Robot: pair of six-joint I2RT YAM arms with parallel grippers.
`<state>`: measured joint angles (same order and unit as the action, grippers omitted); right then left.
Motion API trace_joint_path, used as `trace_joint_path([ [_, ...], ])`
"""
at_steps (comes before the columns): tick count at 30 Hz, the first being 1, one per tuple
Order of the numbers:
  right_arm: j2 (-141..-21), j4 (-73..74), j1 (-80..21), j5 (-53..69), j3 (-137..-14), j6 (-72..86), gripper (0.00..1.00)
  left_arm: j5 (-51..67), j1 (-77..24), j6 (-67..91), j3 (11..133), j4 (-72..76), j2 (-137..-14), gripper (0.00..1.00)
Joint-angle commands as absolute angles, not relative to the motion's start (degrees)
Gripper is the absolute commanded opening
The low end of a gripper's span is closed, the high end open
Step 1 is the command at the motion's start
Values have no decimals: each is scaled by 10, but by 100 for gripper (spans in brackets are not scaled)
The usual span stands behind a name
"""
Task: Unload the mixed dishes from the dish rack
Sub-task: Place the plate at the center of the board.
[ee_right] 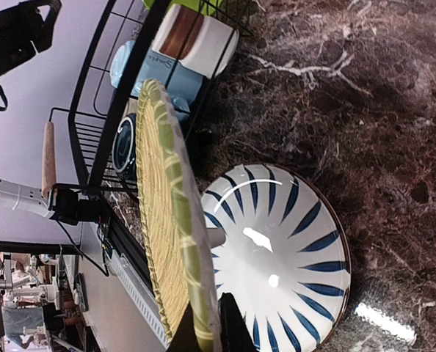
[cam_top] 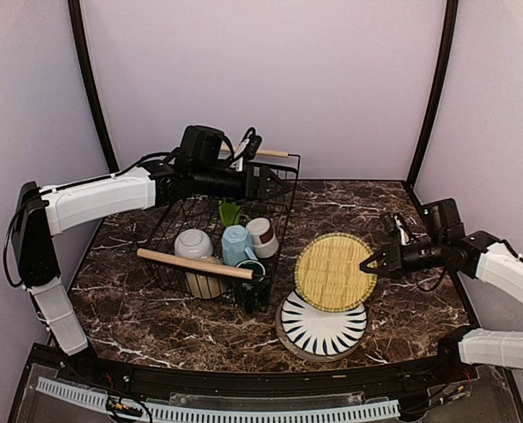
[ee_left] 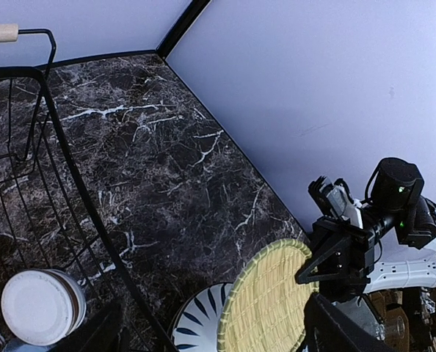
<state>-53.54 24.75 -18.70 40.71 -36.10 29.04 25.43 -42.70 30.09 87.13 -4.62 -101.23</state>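
My right gripper is at the rim of the woven plate [cam_top: 335, 271], which still hangs past the striped plate's far edge. Next it will move down and back over the striped plate [cam_top: 323, 327] and let go of the woven plate's rim.
My right gripper [cam_top: 368, 264] is shut on the rim of a straw-yellow woven plate [cam_top: 335, 271] and holds it tilted on edge above the black-and-white striped plate [cam_top: 323, 328], which lies on the table. The right wrist view shows the woven plate [ee_right: 163, 220] edge-on between my fingers, over the striped plate [ee_right: 284, 249]. My left gripper [cam_top: 275, 183] is open and empty, above the far right corner of the black wire dish rack [cam_top: 292, 176]. In the rack are a white bowl [cam_top: 194, 243], a light blue mug [cam_top: 237, 244], a brown-white cup [cam_top: 262, 234], a dark green mug [cam_top: 253, 275], a cream bowl [cam_top: 207, 280] and a lime-green plate [cam_top: 230, 212].
The rack's near wooden handle [cam_top: 195, 263] crosses above the bowls; the far handle [cam_top: 275, 153] is behind my left wrist. Dark marble table [cam_top: 349, 207] stretches right of the rack. Lavender walls close the back and sides.
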Motion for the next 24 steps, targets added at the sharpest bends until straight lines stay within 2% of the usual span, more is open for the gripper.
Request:
trace_joint_path([
  [1,-559,282,-188,447,-352,256,0,247,-424,295,881,-56,-990,81],
  [15,-660,204,-273,427,-318,269,0,239,-424,303,858,-53,-973,81],
  [24,-680,158,-282,406,-294,294,1,240,-424,303,859,-53,-977,82],
])
